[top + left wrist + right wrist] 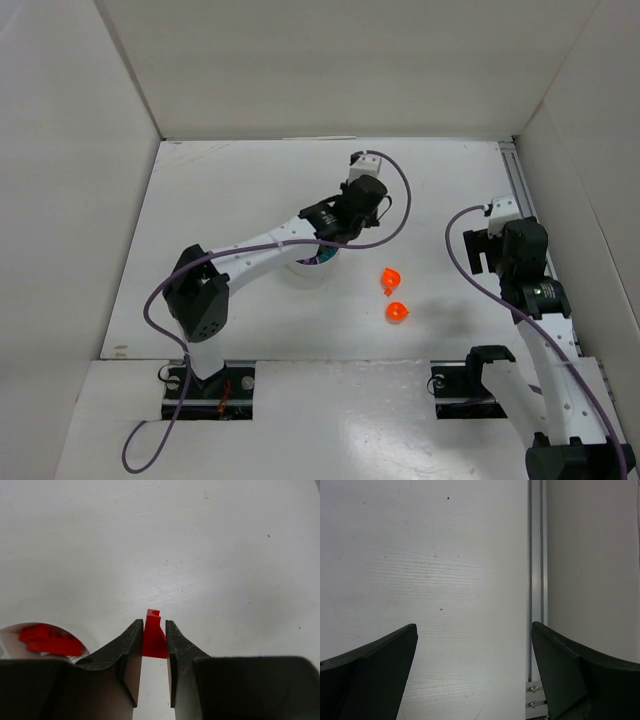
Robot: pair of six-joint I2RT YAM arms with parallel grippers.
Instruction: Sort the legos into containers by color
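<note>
I should move my left gripper to the left in the top view, over the section of the dish holding red legos (pixel 50 641), because the lego it is holding is red.
My left gripper (pixel 154 625) is shut on a small red lego (pixel 154 642), pinched upright between the two fingertips well above the white table. At the lower left of the left wrist view is the rim of the round white dish (pixel 15 626), and red legos (pixel 50 640) lie in one of its compartments. In the top view the dish (pixel 305 272) is mostly covered by the left arm. Two translucent orange pieces (pixel 396 312) lie on the table to the right of the dish. My right gripper (pixel 474 630) hangs open over bare table, holding nothing.
White walls enclose the table on the left, back and right. A metal rail (pixel 536 580) runs along the right edge, close to the right gripper. The right arm (pixel 525 260) stands by that rail. Purple cables loop off both arms.
</note>
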